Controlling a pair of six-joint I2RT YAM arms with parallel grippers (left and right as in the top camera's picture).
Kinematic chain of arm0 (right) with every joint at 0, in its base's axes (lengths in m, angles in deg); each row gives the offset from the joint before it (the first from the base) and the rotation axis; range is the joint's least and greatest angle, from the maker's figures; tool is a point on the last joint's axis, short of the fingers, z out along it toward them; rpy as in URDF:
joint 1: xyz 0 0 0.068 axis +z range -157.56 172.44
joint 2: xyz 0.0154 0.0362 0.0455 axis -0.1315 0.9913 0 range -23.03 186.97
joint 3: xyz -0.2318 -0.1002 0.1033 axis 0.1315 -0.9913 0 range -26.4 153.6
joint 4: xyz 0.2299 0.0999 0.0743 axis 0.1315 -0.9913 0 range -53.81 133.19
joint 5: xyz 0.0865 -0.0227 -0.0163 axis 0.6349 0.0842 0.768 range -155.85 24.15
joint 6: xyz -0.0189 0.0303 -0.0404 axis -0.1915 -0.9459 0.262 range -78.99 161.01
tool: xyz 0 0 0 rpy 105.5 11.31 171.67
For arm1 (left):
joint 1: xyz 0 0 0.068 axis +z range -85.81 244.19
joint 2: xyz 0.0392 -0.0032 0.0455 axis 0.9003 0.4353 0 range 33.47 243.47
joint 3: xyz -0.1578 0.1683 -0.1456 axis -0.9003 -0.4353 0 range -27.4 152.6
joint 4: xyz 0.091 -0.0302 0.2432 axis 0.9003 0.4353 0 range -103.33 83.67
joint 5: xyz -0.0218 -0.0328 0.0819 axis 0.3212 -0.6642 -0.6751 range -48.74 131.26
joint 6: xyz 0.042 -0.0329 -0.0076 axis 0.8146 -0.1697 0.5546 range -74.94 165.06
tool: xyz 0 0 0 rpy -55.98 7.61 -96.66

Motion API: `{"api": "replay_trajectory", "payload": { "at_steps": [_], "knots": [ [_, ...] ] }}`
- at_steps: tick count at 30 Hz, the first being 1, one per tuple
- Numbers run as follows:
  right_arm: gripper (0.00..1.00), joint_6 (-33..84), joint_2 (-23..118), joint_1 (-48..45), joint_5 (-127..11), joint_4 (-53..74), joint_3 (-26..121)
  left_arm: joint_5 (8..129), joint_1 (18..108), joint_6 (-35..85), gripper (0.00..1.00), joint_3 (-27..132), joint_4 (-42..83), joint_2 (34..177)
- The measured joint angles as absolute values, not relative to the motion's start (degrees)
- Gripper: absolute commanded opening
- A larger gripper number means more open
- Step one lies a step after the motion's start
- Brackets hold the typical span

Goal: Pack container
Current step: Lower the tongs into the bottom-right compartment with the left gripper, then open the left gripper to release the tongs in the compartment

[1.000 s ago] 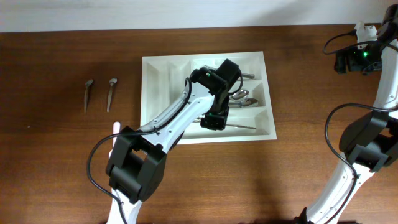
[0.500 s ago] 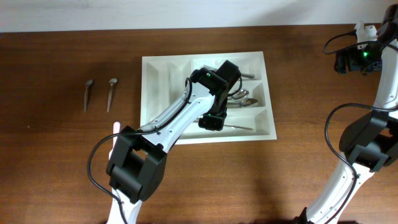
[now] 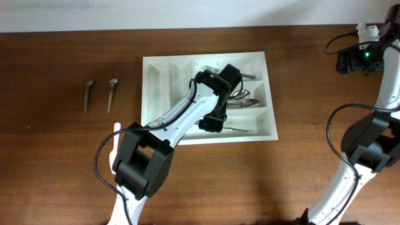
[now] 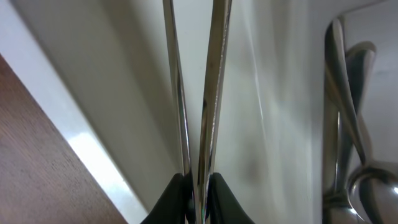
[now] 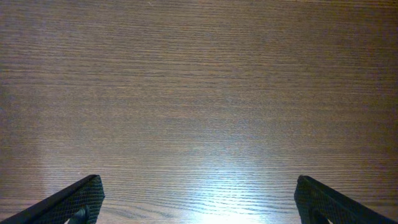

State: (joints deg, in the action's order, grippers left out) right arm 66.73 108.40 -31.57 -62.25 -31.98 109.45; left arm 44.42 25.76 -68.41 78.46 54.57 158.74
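I will slide my left gripper to the right in the overhead view, along the container's front long section [image 3: 253, 122], and release it, because there is still some of the container's white bottom past the tongs' end.
The container [image 3: 156, 94] is a white compartment tray lying mid-table. My left gripper [image 3: 211, 124] reaches down into its front long compartment and is shut on a thin metal cutlery piece [image 4: 211, 93], whose shaft sticks out to the right [image 3: 242, 129]. In the left wrist view the black fingertips [image 4: 171, 200] pinch the shiny shaft just above the white tray floor [image 4: 112, 74]. Spoons [image 3: 242, 100] lie in the middle compartment, and they also show in the left wrist view [image 4: 351, 130]. My right gripper [image 5: 199, 199] hangs open over bare wood at the far right [image 3: 350, 62].
Two loose spoons [image 3: 89, 94] [image 3: 112, 92] lie on the wooden table left of the tray. More cutlery [image 3: 247, 76] sits in the tray's back compartment. A small pink object [image 3: 116, 128] lies beside the left arm.
The left gripper has shifted slightly within the front compartment, still holding the metal piece. The right arm has not moved.
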Motion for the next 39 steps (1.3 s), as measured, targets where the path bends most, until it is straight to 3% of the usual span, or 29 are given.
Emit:
{"api": "replay_trajectory", "payload": {
  "at_steps": [15, 20, 39],
  "knots": [
    [0.99, 66.71, 108.40, -31.57, -62.25, -32.01, 109.45, 44.46, 25.76, -68.39, 0.07, 78.46, 53.85, 158.74],
    [0.99, 66.71, 108.40, -31.57, -62.25, -32.01, 109.45, 44.48, 25.76, -68.41, 0.03, 78.46, 53.28, 158.74],
    [0.99, 66.73, 108.40, -31.57, -62.23, -32.01, 109.45, 44.44, 24.91, -68.39, 0.03, 78.46, 49.92, 158.87]
  ]
}}
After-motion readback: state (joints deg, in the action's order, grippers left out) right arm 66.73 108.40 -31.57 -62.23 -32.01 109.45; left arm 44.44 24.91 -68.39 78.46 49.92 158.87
